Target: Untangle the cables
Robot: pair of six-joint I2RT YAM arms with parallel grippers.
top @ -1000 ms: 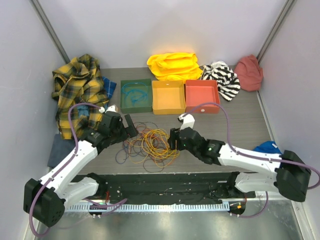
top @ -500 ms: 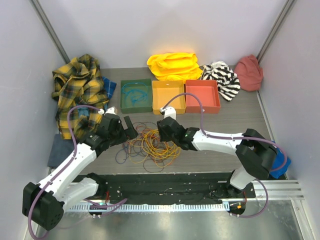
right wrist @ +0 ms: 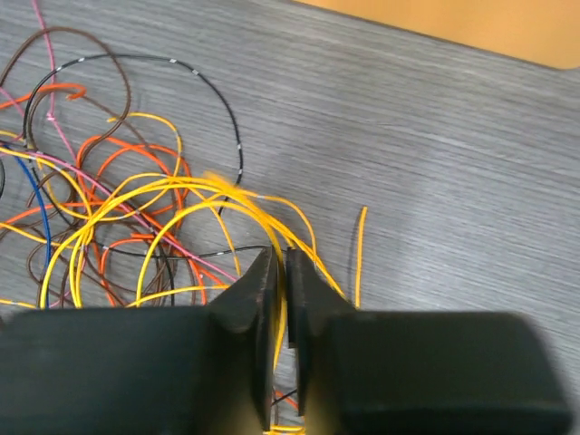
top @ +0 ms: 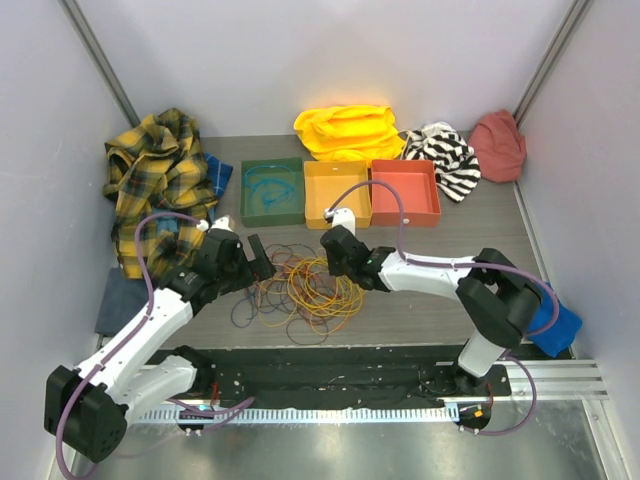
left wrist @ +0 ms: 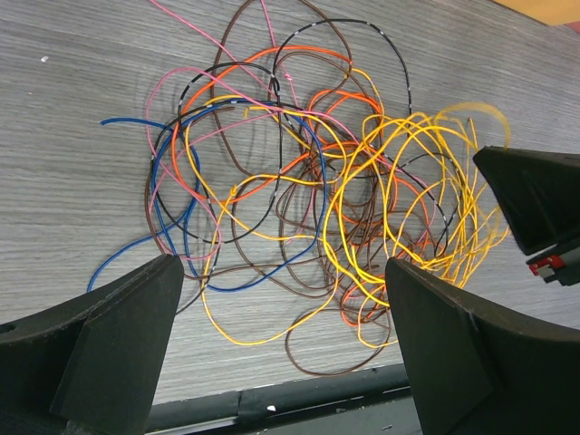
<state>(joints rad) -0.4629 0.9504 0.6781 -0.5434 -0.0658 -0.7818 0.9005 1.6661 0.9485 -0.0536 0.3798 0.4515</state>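
Note:
The robot's right gripper will next lift high and toward the red tray (top: 408, 196), pulling the yellow cable up before letting go of it. The yellow cable's loops still cross the other cables.
The cables (top: 300, 288) lie as one tangled bunch of thin yellow, orange, brown, blue, pink and black loops on the grey table between my two arms. My left gripper (top: 262, 262) hovers at the bunch's left edge, wide open, and through its spread fingers (left wrist: 118, 326) the whole tangle (left wrist: 355, 172) shows, untouched. At the bunch's upper right side my right gripper (top: 334, 266) has its jaws shut (right wrist: 281, 258) on a yellow cable (right wrist: 181, 186), which runs up between the fingertips.
A green tray (top: 271, 215) holding a teal cable loop, an orange tray (top: 337, 218) and a red tray (top: 404, 215) stand in a row behind the bunch. Plaid (top: 160, 170), yellow (top: 345, 130), striped (top: 445, 155) and red (top: 497, 145) cloths lie around the back.
My right arm has swung left and forward to the bunch's right side, and its jaws have closed on a yellow cable. The left gripper has stayed open, almost in place.

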